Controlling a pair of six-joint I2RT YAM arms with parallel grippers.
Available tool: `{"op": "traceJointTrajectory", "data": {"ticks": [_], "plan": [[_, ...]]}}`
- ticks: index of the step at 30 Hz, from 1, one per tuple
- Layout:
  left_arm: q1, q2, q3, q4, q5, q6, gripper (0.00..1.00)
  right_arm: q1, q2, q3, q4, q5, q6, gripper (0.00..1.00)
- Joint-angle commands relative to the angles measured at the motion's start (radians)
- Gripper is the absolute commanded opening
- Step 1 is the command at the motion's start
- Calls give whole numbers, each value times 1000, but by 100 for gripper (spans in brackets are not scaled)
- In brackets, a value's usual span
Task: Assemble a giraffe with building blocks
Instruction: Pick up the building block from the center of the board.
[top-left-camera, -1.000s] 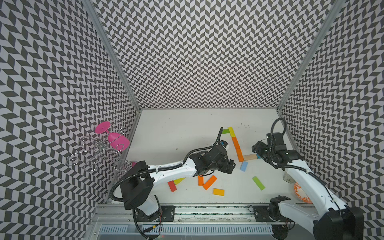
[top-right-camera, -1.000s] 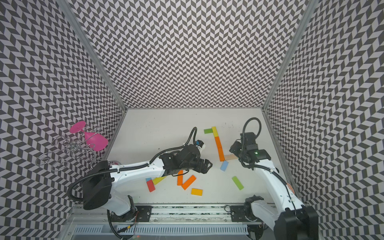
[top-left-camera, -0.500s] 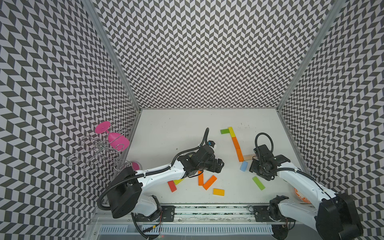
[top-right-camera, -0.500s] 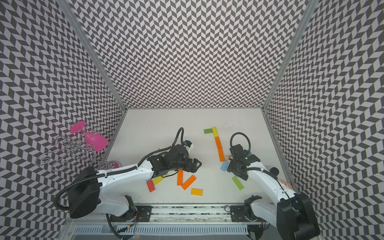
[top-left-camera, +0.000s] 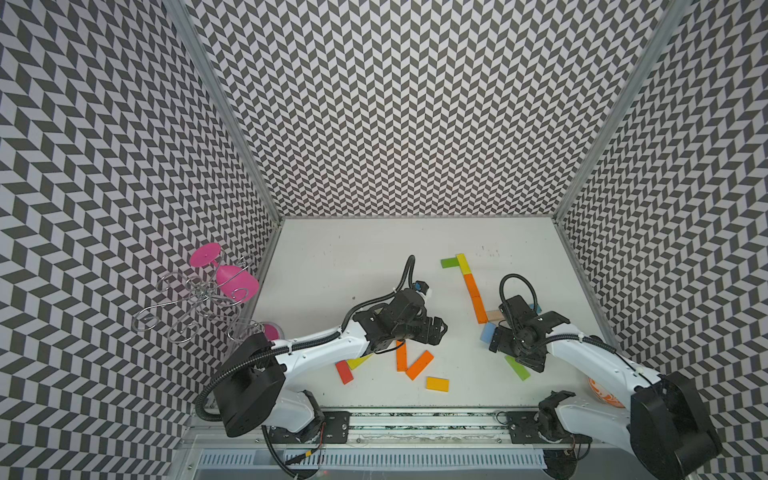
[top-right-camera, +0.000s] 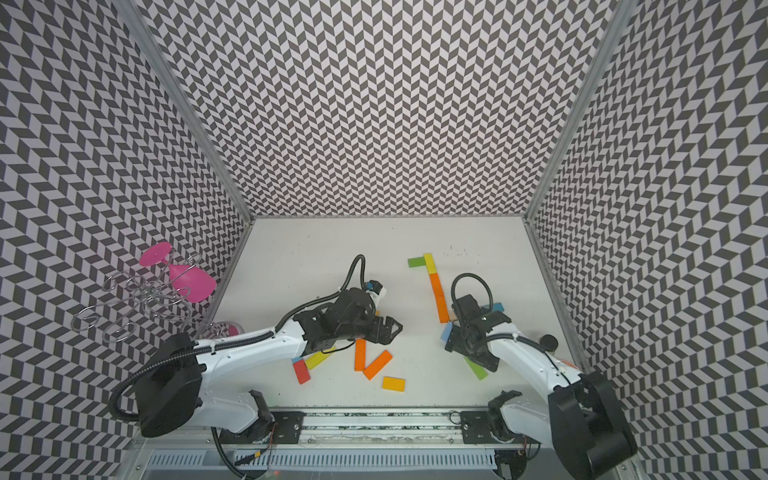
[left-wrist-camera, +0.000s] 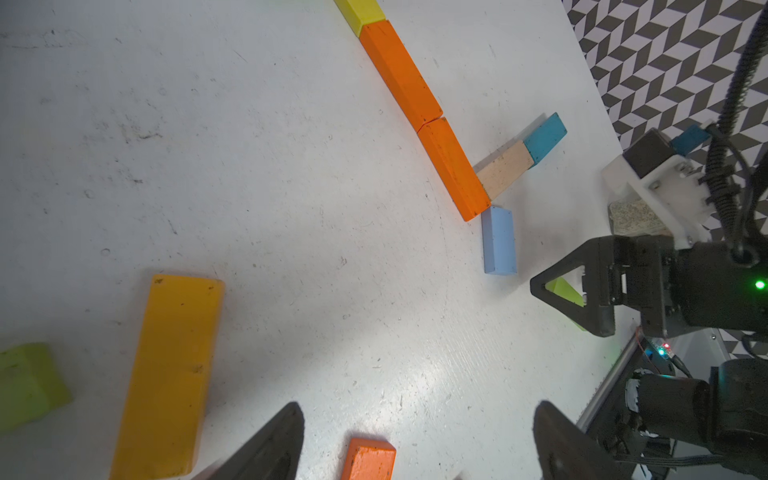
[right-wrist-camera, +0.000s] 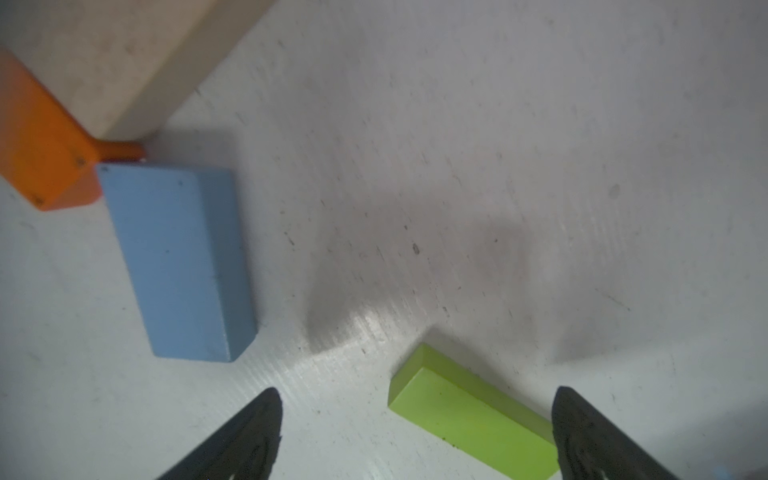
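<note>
The block reaches back past the open fingers, so the robot's right gripper next needs to go down and pull back over the lime block (right-wrist-camera: 476, 420) to close on it.
The flat giraffe figure lies right of centre: a green block (top-left-camera: 449, 262), a yellow block (top-left-camera: 462, 263), two orange blocks (top-left-camera: 475, 297) in a line, then a wooden block (top-left-camera: 493, 315) and a teal block (left-wrist-camera: 545, 137). A light blue block (right-wrist-camera: 178, 262) lies at the lower orange end. My right gripper (right-wrist-camera: 415, 428) hangs open low over a lime block (right-wrist-camera: 473, 419), which lies slantwise between its fingers, untouched. My left gripper (left-wrist-camera: 415, 436) is open and empty above the end of a loose orange block (left-wrist-camera: 370, 459).
Loose blocks lie near the front: two orange (top-left-camera: 419, 365), an amber one (top-left-camera: 437, 383), a red one (top-left-camera: 344, 371) and a yellow-green one (top-left-camera: 359, 361). A wire rack with pink glasses (top-left-camera: 232, 278) stands by the left wall. An orange-white object (top-left-camera: 602, 392) sits front right.
My right gripper drew back from the wooden and teal blocks toward the front, opened wide and came down over the lime block. My left gripper shifted slightly left.
</note>
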Motion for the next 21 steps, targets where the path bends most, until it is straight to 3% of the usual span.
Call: {"op": "traceJointTrajectory", "data": {"ticks": [1, 6, 11, 21], "plan": [[12, -21, -10, 33, 13, 18, 87, 20, -6, -30, 21, -35, 55, 100], [22, -30, -21, 43, 21, 23, 87, 59, 6, -81, 45, -77, 111, 99], [28, -44, -35, 47, 24, 24, 86, 112, -17, -70, 31, -83, 156, 90], [46, -77, -52, 48, 31, 33, 84, 125, -21, -67, 26, -27, 178, 51]]}}
